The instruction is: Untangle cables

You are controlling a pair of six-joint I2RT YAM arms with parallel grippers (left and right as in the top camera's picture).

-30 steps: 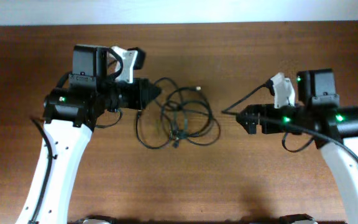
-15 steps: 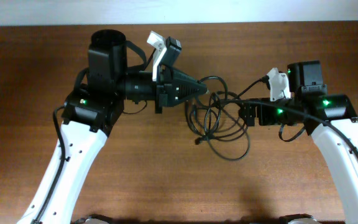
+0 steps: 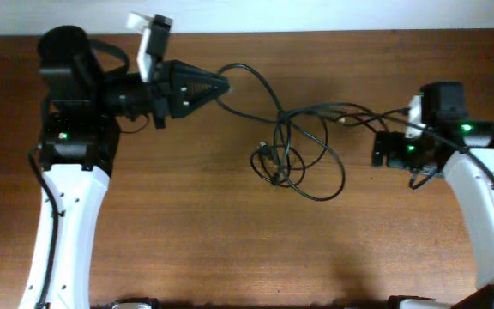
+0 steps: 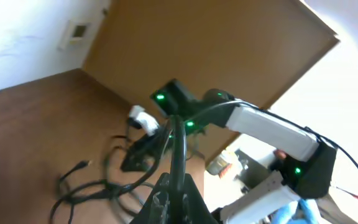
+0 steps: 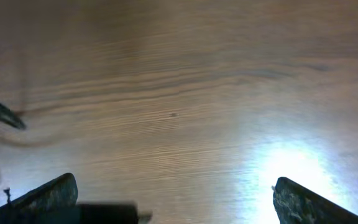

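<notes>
I should next turn and move my open right gripper to its left in the overhead view, onto the tangle's crossed cables.
The cables [image 3: 292,153] lie as a loose black tangle on the wooden table [image 3: 187,223], mid-table. One strand rises from the tangle in an arc to my left gripper [image 3: 223,84], which is shut on it at the upper left. In the left wrist view the left gripper [image 4: 176,190] pinches that cable [image 4: 179,140], which runs up and away, with the tangle [image 4: 101,186] lying low on the left. My right gripper [image 3: 382,148] stands wide open right of the tangle. Other strands reach toward it. The right gripper [image 5: 179,196] has bare wood between its jaws, and a black plug end [image 5: 107,213] lies beside its left finger.
The table's far edge meets a pale wall [image 3: 316,15] along the top. The right arm [image 4: 260,121], with green lights, fills the middle of the left wrist view. A blurred cable end [image 5: 2,113] crosses the left of the right wrist view.
My left gripper has drawn back to the left and upward with its cable. The right arm has moved to the right. The tangle has been pulled wider and sits further right.
</notes>
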